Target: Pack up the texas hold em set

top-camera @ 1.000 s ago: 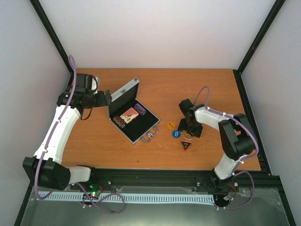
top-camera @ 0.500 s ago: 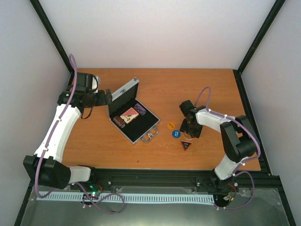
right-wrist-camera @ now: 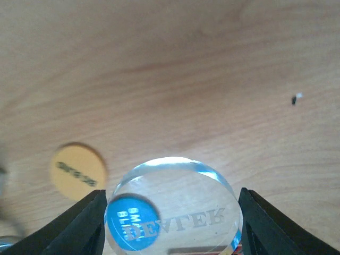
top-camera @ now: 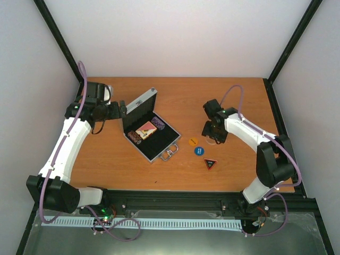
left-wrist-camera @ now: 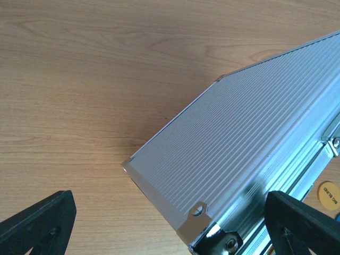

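My right gripper swings left in the top view over the case's empty space by the case's handle [top-camera: 159,143] next, then lowers and releases the clear disc.
The silver case [top-camera: 153,139] lies open at left centre, its lid [top-camera: 140,106] upright. Inside are a red card deck [top-camera: 146,130] and chip stacks [top-camera: 134,136]. My left gripper [top-camera: 122,111] is open at the lid's left end; in the left wrist view the ribbed lid [left-wrist-camera: 249,138] covers only the right part of the space between the wide-apart fingers [left-wrist-camera: 40,223], with bare table at left. My right gripper [top-camera: 214,133] is shut on the clear disc [right-wrist-camera: 175,196], held above the table. The orange disc [top-camera: 193,141], blue disc [top-camera: 198,151] and dark triangular button [top-camera: 210,163] lie on the table to the case's right.
The case's metal handle [top-camera: 170,154] sticks out toward the discs. The orange disc [right-wrist-camera: 78,171] also shows in the right wrist view, left of the held disc. Black frame posts stand at the table's back corners.
My right gripper has risen and drawn back from the spot beside the blue disc and triangular button, carrying the clear disc. The left arm has not moved.
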`<state>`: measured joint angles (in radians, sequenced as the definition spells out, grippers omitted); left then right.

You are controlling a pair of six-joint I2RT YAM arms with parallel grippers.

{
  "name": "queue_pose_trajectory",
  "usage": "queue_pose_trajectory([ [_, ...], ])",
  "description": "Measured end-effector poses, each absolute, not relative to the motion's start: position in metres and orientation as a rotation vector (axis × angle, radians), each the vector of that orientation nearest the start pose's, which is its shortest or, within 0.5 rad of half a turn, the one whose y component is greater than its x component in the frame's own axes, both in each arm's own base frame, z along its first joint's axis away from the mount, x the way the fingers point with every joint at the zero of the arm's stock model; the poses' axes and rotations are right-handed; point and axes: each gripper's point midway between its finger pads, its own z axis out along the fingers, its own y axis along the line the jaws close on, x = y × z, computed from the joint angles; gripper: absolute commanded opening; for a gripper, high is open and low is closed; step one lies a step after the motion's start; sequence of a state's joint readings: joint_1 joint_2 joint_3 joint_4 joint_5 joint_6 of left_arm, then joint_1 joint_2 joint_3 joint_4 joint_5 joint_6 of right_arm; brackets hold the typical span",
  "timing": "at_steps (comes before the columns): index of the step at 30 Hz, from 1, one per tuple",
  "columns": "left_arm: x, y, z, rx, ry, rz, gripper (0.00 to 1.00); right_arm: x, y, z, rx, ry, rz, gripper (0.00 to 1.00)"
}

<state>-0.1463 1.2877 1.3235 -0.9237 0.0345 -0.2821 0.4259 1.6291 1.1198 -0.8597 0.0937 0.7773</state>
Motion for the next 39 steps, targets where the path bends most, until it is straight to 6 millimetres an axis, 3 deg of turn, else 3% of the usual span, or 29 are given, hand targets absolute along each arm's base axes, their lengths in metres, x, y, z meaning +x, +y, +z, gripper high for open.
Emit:
queue_pose_trajectory([
  [6, 0.339, -0.056, 0.245, -0.153, 2.467, -0.228, 1.00, 0.330, 0.146, 0.111, 0.425, 2.802, 0.153, 0.03],
  [12, 0.340, -0.056, 0.245, -0.153, 2.465, -0.226, 1.00, 0.352, 0.213, 0.131, 0.214, 2.786, 0.260, 0.03],
  [18, 0.340, -0.055, 0.246, -0.155, 2.463, -0.223, 1.00, 0.352, 0.278, 0.121, 0.038, 2.825, 0.345, 0.03],
  [28, 0.340, -0.055, 0.246, -0.155, 2.463, -0.222, 1.00, 0.332, 0.359, 0.114, -0.167, 2.857, 0.479, 0.03],
  [32, 0.339, -0.055, 0.246, -0.155, 2.462, -0.222, 1.00, 0.319, 0.378, 0.106, -0.233, 2.883, 0.507, 0.03],
  [39, 0.339, -0.055, 0.246, -0.154, 2.462, -0.223, 1.00, 0.304, 0.389, 0.076, -0.310, 2.948, 0.482, 0.03],
])
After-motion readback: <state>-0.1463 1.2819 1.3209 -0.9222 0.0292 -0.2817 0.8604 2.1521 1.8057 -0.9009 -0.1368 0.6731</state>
